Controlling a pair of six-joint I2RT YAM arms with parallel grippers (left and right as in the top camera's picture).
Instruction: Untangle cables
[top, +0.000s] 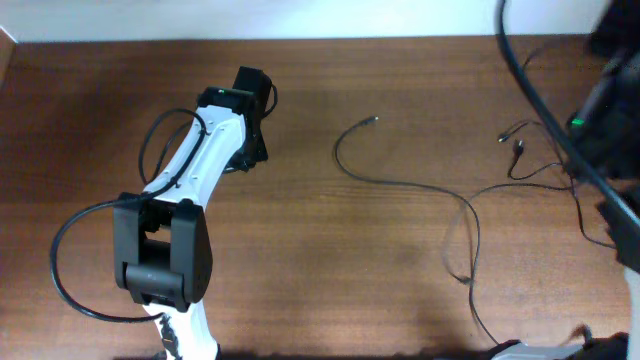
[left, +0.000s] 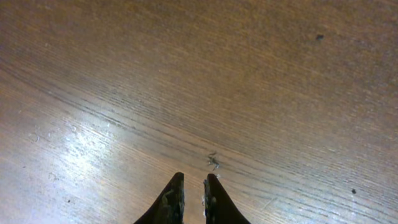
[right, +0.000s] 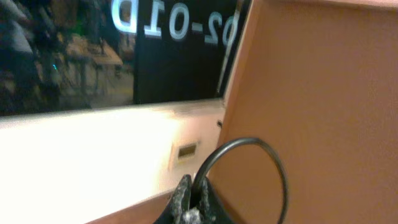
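Note:
My right gripper needs to go down toward the table beside the plug ends. It also needs to tilt its fingers down toward the table there.
Thin black cables lie loose on the right half of the wooden table. One long cable (top: 400, 183) runs from a plug end (top: 372, 120) through a curve to a loop (top: 462, 240). More plug ends (top: 517, 148) lie further right. In the left wrist view my left gripper (left: 193, 178) hangs over bare wood, its fingers a narrow gap apart with nothing between them. It is well left of the cables. My right gripper (right: 194, 184) is raised and shut on a black cable that arches out in a loop (right: 278, 163).
The left arm (top: 200, 165) stretches from the front left toward the table's middle back. The blurred right arm (top: 605, 110) fills the right edge, with a thick dark cord (top: 530, 80) crossing in front. A pale wall (top: 300, 20) borders the table's far edge.

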